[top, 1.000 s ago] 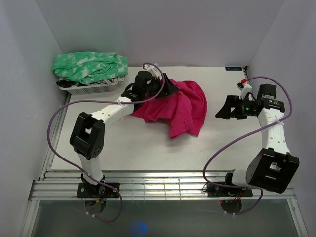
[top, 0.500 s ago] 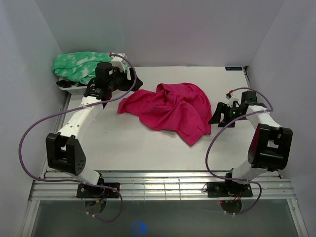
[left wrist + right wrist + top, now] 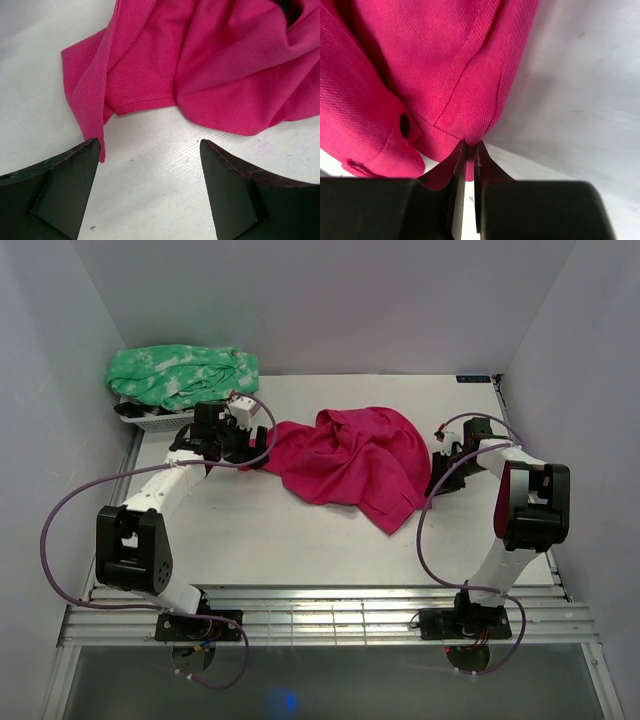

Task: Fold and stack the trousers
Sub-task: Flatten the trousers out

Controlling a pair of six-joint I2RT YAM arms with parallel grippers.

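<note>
I will next move my left gripper sideways onto the trouser corner (image 3: 99, 150) and close it. The corner is off the middle of my fingers, to the left in the wrist view.
The magenta-pink trousers (image 3: 350, 462) lie crumpled mid-table. My left gripper (image 3: 252, 448) sits low at their left end, jaws open. In the left wrist view its dark fingers (image 3: 60, 190) flank bare table, and a trouser corner (image 3: 92, 115) hangs just ahead of the left finger. My right gripper (image 3: 437, 480) is at the trousers' right edge. The right wrist view shows its jaws (image 3: 469, 150) shut on a pinch of pink fabric (image 3: 455, 100), beside a dark button (image 3: 404, 126).
A white basket (image 3: 170, 420) at the back left holds a green-and-white mottled garment (image 3: 180, 375). Grey walls close in the table (image 3: 300, 540) on the left, back and right. Purple cables loop off both arms.
The right gripper moved in to the trousers' right edge and shut on the fabric. The left gripper came from over the trousers' middle down to their left end, still open.
</note>
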